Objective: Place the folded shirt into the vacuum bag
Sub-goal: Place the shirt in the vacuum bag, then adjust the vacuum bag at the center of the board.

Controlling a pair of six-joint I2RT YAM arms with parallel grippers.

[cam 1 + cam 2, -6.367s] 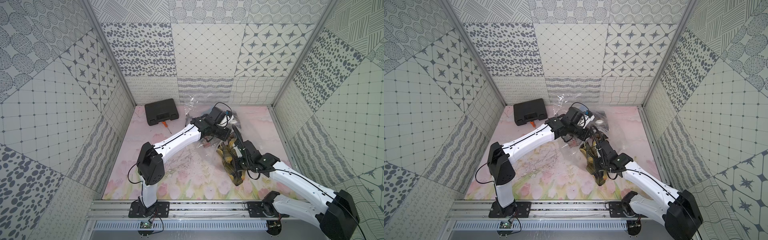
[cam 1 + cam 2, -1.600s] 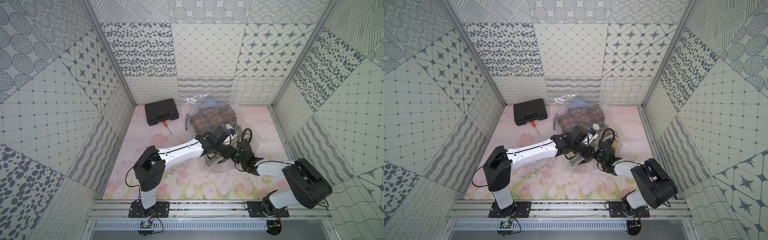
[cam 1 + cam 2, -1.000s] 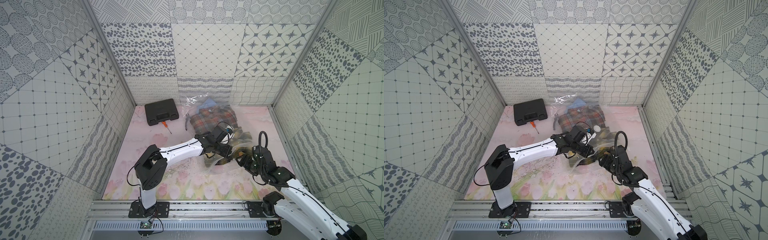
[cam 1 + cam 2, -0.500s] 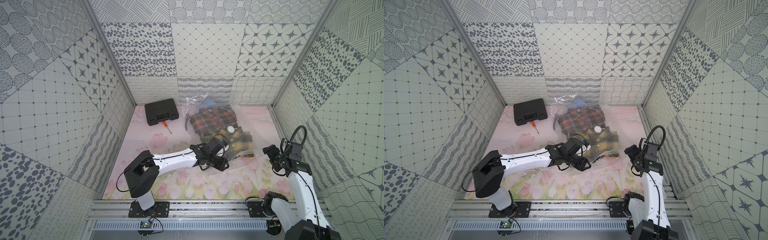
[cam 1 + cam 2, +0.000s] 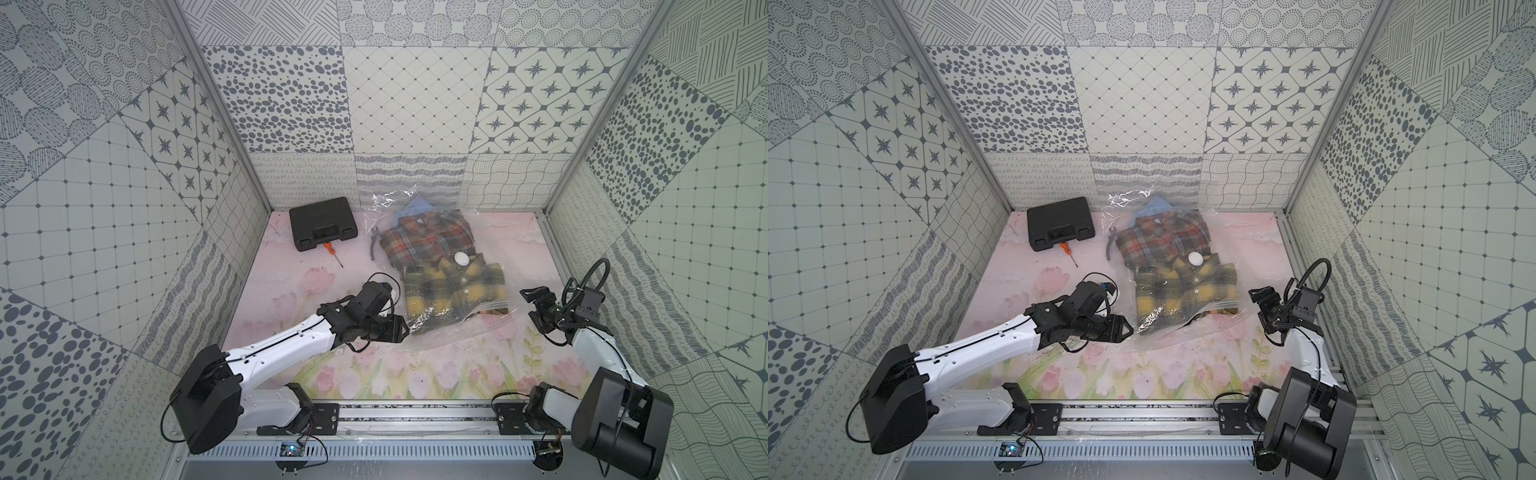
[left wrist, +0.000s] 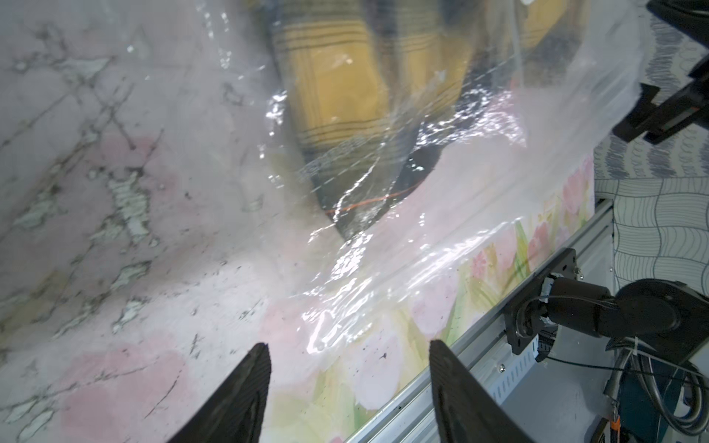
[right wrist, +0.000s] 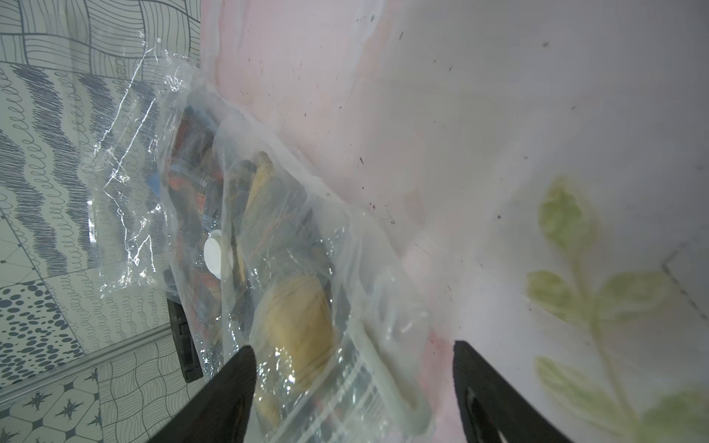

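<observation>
The bag's near corner [image 5: 409, 345] [image 6: 325, 336] lies unheld just beyond my left gripper's open fingers, so my left gripper will move down toward the table and bring them around it.
The vacuum bag [image 5: 465, 328] [image 5: 1200, 332] lies flat mid-table, clear and crinkly, with its white valve cap [image 5: 460, 259] [image 5: 1195, 259] [image 7: 213, 253] on top. The folded shirt [image 5: 453, 291] [image 5: 1187, 291] [image 6: 337, 96] [image 7: 295, 322], yellow and dark plaid, lies inside the bag near its open front edge. My left gripper [image 5: 402, 329] [image 5: 1128, 328] [image 6: 347, 345] stands open just off the bag's near left corner, holding nothing. My right gripper [image 5: 534, 307] [image 5: 1260, 309] [image 7: 353, 345] is open beside the bag's near right corner, apart from it.
A red plaid shirt [image 5: 424, 241] and a blue garment [image 5: 417, 206] lie deeper in the same bag. A black case [image 5: 324, 228], an orange-handled screwdriver [image 5: 332, 251] and grey pliers [image 5: 374, 245] lie at the back left. The arms' rail [image 5: 415, 415] runs along the front.
My left gripper has opened, let go of the bag's edge and drawn back toward the front left. The right arm has pulled away to the table's right side.
</observation>
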